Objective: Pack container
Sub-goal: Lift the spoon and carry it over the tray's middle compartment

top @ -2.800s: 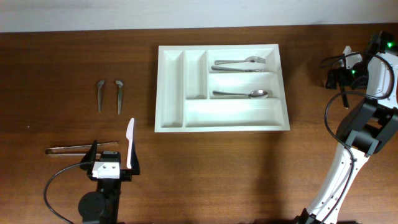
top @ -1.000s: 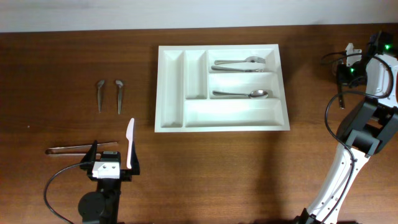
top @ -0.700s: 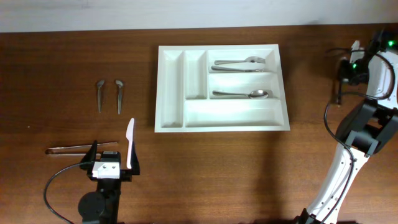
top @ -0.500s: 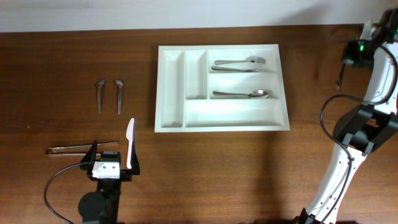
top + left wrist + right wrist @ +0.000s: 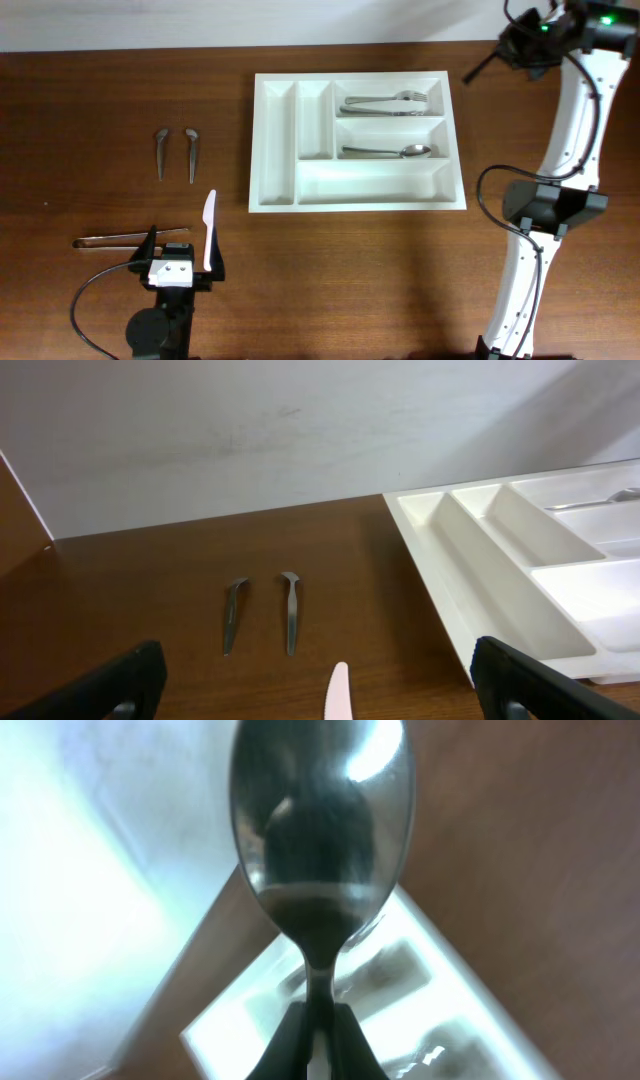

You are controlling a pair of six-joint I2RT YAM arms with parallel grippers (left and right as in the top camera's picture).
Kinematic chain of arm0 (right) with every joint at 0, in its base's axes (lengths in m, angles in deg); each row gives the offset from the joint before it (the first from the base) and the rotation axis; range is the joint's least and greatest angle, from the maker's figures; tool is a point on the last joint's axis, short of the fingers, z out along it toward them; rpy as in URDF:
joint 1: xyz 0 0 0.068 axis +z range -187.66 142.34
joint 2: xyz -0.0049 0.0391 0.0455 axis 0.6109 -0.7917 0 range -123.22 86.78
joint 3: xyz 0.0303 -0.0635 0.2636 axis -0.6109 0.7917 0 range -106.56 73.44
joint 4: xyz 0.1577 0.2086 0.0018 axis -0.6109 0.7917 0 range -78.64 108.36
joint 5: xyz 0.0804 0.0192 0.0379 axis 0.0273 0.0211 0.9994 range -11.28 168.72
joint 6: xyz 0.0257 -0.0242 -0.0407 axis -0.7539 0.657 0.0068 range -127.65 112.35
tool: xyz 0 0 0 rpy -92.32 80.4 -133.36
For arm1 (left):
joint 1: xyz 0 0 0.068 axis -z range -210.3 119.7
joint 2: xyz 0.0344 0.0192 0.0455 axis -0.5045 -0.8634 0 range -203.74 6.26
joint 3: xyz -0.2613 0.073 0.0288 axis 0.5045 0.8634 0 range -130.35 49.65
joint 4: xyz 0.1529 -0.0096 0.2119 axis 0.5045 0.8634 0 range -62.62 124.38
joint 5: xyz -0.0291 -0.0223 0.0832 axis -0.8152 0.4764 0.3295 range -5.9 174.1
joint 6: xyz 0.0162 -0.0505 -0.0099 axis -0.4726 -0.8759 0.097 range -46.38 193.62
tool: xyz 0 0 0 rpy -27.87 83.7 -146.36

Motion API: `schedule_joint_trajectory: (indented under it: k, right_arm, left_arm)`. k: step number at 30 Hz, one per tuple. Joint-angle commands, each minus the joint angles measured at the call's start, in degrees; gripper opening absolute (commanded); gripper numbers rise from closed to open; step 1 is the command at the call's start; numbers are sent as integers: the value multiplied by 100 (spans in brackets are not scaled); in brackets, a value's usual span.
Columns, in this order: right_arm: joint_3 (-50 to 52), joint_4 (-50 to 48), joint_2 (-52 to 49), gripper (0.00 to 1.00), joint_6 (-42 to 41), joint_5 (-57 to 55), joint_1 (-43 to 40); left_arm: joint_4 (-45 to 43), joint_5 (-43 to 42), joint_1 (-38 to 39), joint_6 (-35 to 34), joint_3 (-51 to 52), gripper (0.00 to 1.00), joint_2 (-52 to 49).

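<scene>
The robot's right gripper will next move over the tray, turn the metal spoon in line with the tray's middle slot and lower it in, because a spoon is already lying there.
The container is a white compartment tray at mid-table, with forks in its top long slot and a spoon in the middle one. My right gripper hovers beyond the tray's far right corner, shut on a metal spoon by its handle. The spoon's bowl fills the right wrist view, with the blurred tray below it. My left gripper rests open near the front left. A white plastic knife lies between its fingers, its tip in the left wrist view.
Two small metal pieces lie left of the tray, also seen as metal pieces from the left wrist. Metal tongs lie beside the left gripper. A pale wall runs along the table's far edge.
My right arm has swung from the table's right side up and leftward to the tray's far right corner, carrying the spoon. The left arm has not moved.
</scene>
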Motion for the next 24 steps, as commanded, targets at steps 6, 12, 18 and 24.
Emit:
schedule_joint_trajectory:
  k: [6,12,18,24]
  right_arm:
    - [-66,920,105,4,-3672,-520,715]
    - [-50,1121,94,4,-4317,-855,1252]
    - [72,1119,92,4,-5292,-1394,1814]
    - [682,1099,85,4,-5864,-1891,2146]
  left_arm:
    - [7,42,11,57,31,99,35]
    - [7,42,11,57,31,99,35]
    - [7,42,11,57,31,99,35]
    - [7,42,11,57,31,99,35]
